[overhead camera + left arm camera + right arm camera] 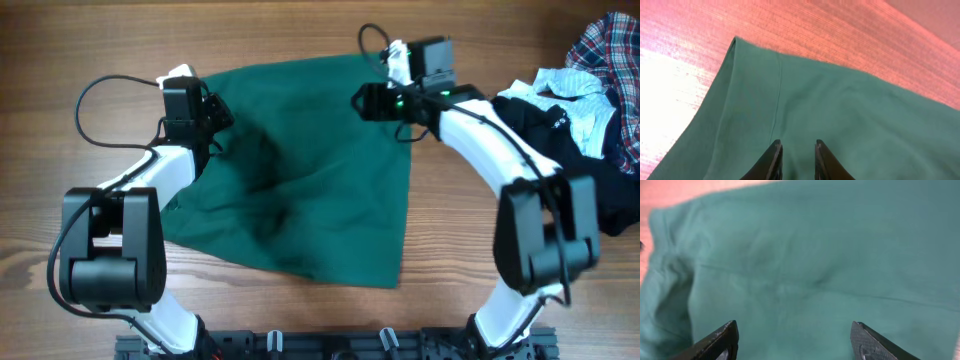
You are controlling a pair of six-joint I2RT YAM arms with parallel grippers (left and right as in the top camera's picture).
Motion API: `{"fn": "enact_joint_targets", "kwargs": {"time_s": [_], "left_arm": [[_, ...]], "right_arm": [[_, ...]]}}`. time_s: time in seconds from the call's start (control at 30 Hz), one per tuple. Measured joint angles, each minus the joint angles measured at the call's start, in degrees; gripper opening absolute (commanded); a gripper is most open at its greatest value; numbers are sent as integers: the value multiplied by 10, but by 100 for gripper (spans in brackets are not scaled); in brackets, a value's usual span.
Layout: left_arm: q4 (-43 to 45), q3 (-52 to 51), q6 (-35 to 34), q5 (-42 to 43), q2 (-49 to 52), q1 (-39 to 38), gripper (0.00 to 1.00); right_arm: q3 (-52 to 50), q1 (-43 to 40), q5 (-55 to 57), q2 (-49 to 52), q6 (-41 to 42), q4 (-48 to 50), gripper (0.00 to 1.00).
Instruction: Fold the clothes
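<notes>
Next, my left gripper lowers onto the green garment's seam, moves outward to the seam's far end (222, 74) (779, 56) and opens there, being short of the garment's edge.
The dark green garment (300, 180) lies spread flat in the middle of the table, with its near edge folded into a slanted line. My left gripper (216, 110) hovers over its left part, short of its far edge. In the left wrist view that gripper (796, 146) is open only a narrow gap, with just green cloth (840, 115) beneath and nothing between the fingers. My right gripper (362, 100) is over the garment's far right corner. In the right wrist view it (795, 330) stands wide open above the fabric (805, 255). More clothes are piled at the far right.
The pile at the right edge holds a plaid shirt (612, 45), a white piece (565, 85) and a black garment (560, 135). Bare wooden table (60, 50) surrounds the green garment. The arm bases stand at the near edge.
</notes>
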Motion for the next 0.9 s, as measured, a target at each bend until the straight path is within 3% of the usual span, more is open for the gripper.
{"fn": "enact_joint_targets", "kwargs": {"time_s": [0.53,0.63,0.7,0.77,0.9], "left_arm": [[84,0,0,-2,64,0,19],[97,0,0,-2,83,0,12],[105,0,0,-2,93,0,4],[117,0,2,-2,100,0,4],[125,0,2,-2,107,0,4]], "right_arm": [[0,12,0,40,0,52,70],[0,12,1,40,0,61,61],[0,12,3,42,-3,72,43],[0,12,5,48,-2,81,29],[0,12,12,68,0,88,15]]}}
